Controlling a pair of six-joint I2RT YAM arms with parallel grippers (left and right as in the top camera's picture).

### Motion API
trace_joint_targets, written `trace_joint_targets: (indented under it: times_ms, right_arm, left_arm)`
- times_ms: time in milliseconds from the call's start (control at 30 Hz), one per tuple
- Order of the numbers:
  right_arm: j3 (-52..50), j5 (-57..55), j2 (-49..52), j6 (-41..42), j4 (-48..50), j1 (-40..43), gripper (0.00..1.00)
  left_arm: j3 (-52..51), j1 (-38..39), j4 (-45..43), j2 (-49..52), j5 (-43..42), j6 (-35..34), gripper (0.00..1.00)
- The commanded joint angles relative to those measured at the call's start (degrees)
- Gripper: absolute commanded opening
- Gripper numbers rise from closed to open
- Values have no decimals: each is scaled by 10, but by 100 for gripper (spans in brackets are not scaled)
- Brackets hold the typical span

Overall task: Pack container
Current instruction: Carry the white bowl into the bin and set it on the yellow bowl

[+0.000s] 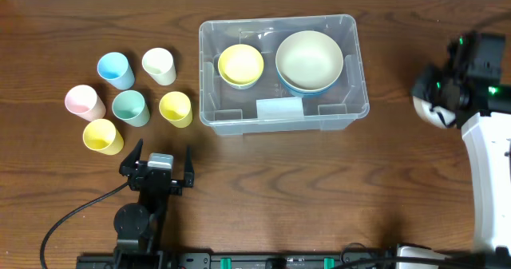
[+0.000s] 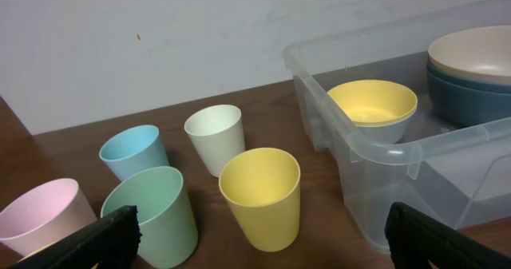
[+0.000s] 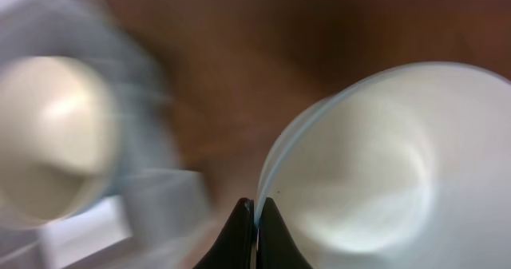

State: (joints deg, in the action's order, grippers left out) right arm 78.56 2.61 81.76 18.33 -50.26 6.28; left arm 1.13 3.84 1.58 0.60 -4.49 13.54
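Note:
My right gripper should next carry the white bowl past the cream bowl and then down onto the yellow bowl (image 1: 240,64), because that one stands open in the container.
The clear plastic container (image 1: 281,117) stands at the table's middle back. Inside it are a yellow bowl (image 1: 240,64) and a cream bowl (image 1: 309,59) stacked on a dark blue bowl. The container (image 2: 383,153) and the yellow bowl (image 2: 374,103) also show in the left wrist view. My right gripper (image 3: 256,213) is shut on the rim of a white bowl (image 3: 375,173), held at the far right (image 1: 432,109). My left gripper (image 1: 158,162) is open and empty, in front of several cups: yellow (image 2: 261,195), green (image 2: 152,213), blue (image 2: 134,151), white (image 2: 215,137), pink (image 2: 40,217).
A second yellow cup (image 1: 103,136) stands at the front left of the cup group. A cable (image 1: 72,213) runs across the front left of the table. The right arm's white body (image 1: 489,181) fills the far right edge.

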Motion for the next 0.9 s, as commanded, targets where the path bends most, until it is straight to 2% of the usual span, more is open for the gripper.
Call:
trace_joint_targets:
  times_ms: [0, 233, 433, 633, 867]
  right_arm:
    - [77, 7, -17, -67, -10, -73, 1]
    - [111, -20, -10, -112, 78, -266, 1]
    - [110, -67, 42, -116, 166, -382, 1]
    - [110, -67, 139, -116, 263, -431, 1]
    - [110, -67, 252, -87, 362, -442, 1]
  left_arm:
    - [-9, -3, 21, -3, -9, 2, 98]
    - [-9, -3, 21, -3, -9, 2, 98]
    - [-9, -3, 21, -3, -9, 2, 98]
    - [-9, -3, 21, -3, -9, 2, 98]
    - [-9, -3, 21, -3, -9, 2, 98]
